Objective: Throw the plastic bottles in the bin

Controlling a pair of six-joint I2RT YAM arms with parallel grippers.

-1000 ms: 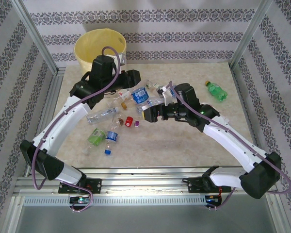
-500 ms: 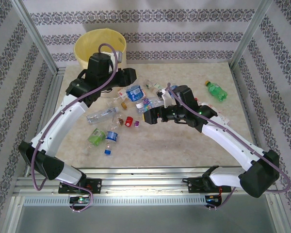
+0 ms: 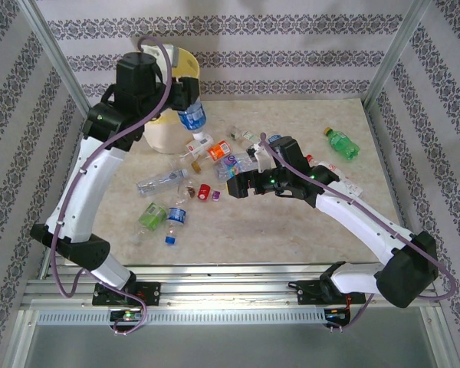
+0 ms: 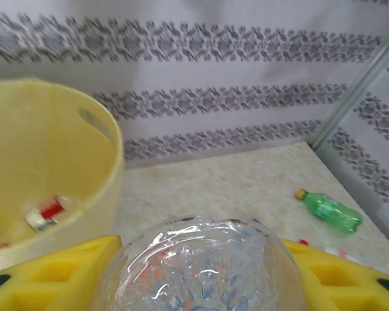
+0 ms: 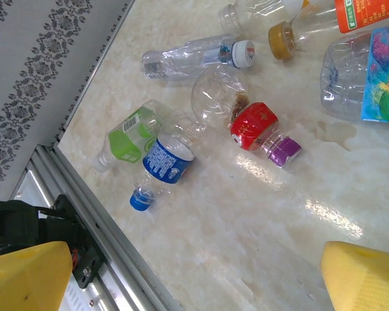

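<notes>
The clear plastic bottle still hangs beside the bin's rim. The left gripper raises it and carries it over the bin's opening next to release it.
My left gripper (image 3: 187,106) is shut on a clear plastic bottle with a blue label (image 3: 193,118), held high just right of the bin (image 3: 166,136). In the left wrist view the bottle's base (image 4: 198,265) sits between the yellow fingers (image 4: 58,272), with the cream bin (image 4: 84,168) to the left and a red-labelled bottle (image 4: 47,212) inside it. Several bottles lie in a pile (image 3: 218,152) mid-table. My right gripper (image 3: 234,186) hangs open and empty above the table (image 5: 201,272), near a blue-labelled bottle (image 5: 165,162) and a red-labelled one (image 5: 253,126).
A green bottle (image 3: 341,143) lies alone at the far right, also in the left wrist view (image 4: 329,210). Near the front left lie a green-labelled bottle (image 3: 151,215) and a blue-capped one (image 3: 175,220). Metal frame posts (image 3: 57,65) and patterned walls enclose the table.
The left arm has lifted the blue-labelled bottle off the pile and swung it up and back toward the bin. The right gripper has dropped slightly, still open.
</notes>
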